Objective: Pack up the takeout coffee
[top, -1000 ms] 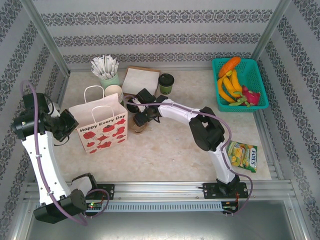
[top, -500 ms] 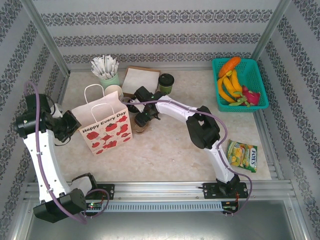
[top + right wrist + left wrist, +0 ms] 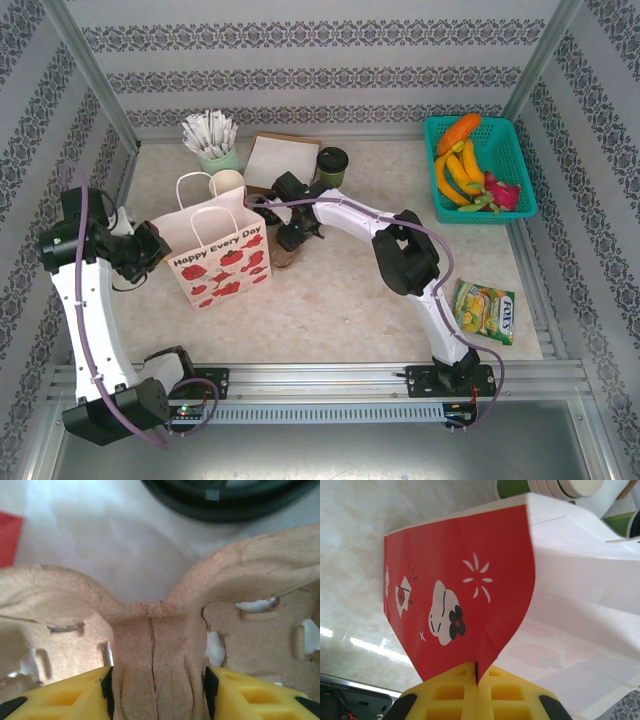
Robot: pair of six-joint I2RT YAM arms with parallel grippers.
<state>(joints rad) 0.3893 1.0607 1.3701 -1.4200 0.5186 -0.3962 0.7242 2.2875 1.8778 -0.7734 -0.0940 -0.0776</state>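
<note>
My left gripper shifts the bag toward the brown carrier (image 3: 282,255) next and releases the red side fold. The carrier lies across the bag from my gripper.
The takeout coffee (image 3: 332,166), a pale-green cup with a black lid, stands at the back of the table, apart from both grippers. My left gripper (image 3: 158,248) (image 3: 478,672) is shut on the red side fold of the white "Happy Every Day" paper bag (image 3: 215,255) (image 3: 465,590), which stands upright. My right gripper (image 3: 292,236) (image 3: 157,680) is just right of the bag, its pads pressed on both sides of the middle ridge of a brown pulp cup carrier (image 3: 282,255) (image 3: 155,645). A dark round rim (image 3: 225,500) shows beyond the carrier.
A stack of cream cups (image 3: 228,183) and a green cup of wrapped sticks (image 3: 212,140) stand behind the bag. White napkins (image 3: 280,160) lie beside the coffee. A teal fruit basket (image 3: 480,165) is at the back right, a snack packet (image 3: 485,310) at the right.
The left arm has carried the bag a little to the right, toward the carrier. The right jaws have closed in onto the carrier's ridge.
</note>
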